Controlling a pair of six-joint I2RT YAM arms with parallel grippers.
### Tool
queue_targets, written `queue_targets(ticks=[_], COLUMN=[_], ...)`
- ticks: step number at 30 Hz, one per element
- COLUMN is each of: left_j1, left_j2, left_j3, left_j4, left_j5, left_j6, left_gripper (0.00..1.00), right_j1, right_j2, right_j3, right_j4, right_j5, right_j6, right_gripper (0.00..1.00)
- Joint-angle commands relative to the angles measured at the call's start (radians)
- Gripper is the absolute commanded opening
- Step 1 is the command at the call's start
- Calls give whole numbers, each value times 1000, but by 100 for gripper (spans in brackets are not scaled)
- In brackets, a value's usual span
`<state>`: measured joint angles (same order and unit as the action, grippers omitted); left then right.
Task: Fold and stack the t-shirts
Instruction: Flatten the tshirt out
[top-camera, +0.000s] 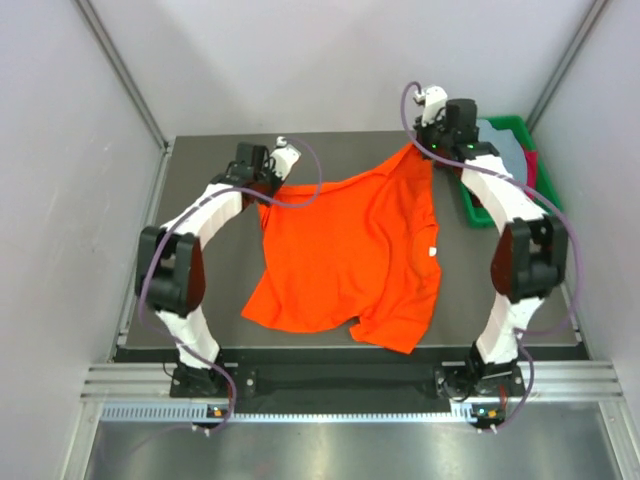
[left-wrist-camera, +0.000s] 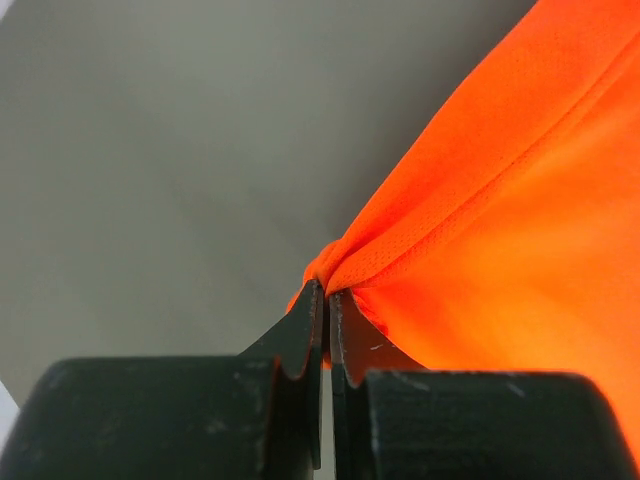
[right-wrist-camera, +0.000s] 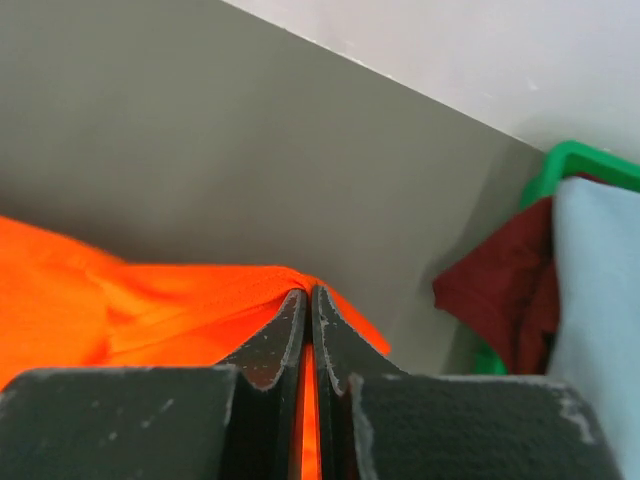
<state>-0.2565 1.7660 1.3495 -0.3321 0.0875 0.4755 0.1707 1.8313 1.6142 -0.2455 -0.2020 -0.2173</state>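
The orange t-shirt's hem reaches the table's near edge, so I need to pull my left gripper outward toward the back wall next and release the orange t-shirt's corner on the table.
A bright orange t-shirt (top-camera: 345, 255) is held stretched over the grey table (top-camera: 200, 290), its lower part hanging or lying toward the near edge. My left gripper (top-camera: 266, 190) is shut on its left corner, with the cloth (left-wrist-camera: 480, 220) pinched between the black fingertips (left-wrist-camera: 305, 320). My right gripper (top-camera: 425, 150) is shut on its right corner, with the cloth (right-wrist-camera: 180, 300) between the fingertips (right-wrist-camera: 330, 320). A pale grey-blue t-shirt (top-camera: 505, 145) and a dark red t-shirt (top-camera: 531, 165) lie in the green tray; both also show in the right wrist view, grey-blue (right-wrist-camera: 595, 290) and red (right-wrist-camera: 500, 290).
A green plastic tray (top-camera: 470, 210) stands at the table's back right, next to my right arm. Pale walls close in the table at the back and both sides. A metal rail runs along the near edge.
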Motion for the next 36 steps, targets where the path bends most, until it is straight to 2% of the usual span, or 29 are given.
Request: queue_targets(ticks=[1, 6, 9, 16, 24, 28, 30, 33, 34, 35, 36], left_j1=[16, 40, 66, 91, 91, 92, 91, 91, 91, 88, 88], left_j2=[135, 311, 395, 529, 526, 503, 504, 538, 547, 553, 558], left_j3=[160, 364, 441, 525, 531, 534, 537, 577, 592, 623, 638], left_j4=[111, 139, 189, 265, 248, 258, 275, 281, 280, 283, 285], left_j5=[-37, -121, -166, -256, -235, -232, -227, -239, -247, -255, -273], left_j6=[43, 89, 106, 183, 118, 141, 169, 198, 201, 190, 180], left_gripper=[0, 0, 0, 0, 0, 0, 5, 6, 20, 43, 52], right_j1=[21, 27, 29, 35, 61, 67, 64, 59, 58, 56, 55], right_j2=[107, 342, 425, 493, 520, 487, 470, 470, 473, 477, 482], right_j3=[191, 464, 544, 553, 559, 518, 495, 490, 493, 497, 506], right_j4=[98, 83, 106, 153, 147, 140, 143, 149, 150, 152, 150], right_j5=[4, 26, 76, 118, 107, 104, 119, 137, 148, 156, 173], right_j6=[-19, -40, -48, -53, -40, -27, -30, -43, -48, -48, -48], right_gripper=[0, 0, 0, 0, 0, 0, 0, 0, 0, 0, 0])
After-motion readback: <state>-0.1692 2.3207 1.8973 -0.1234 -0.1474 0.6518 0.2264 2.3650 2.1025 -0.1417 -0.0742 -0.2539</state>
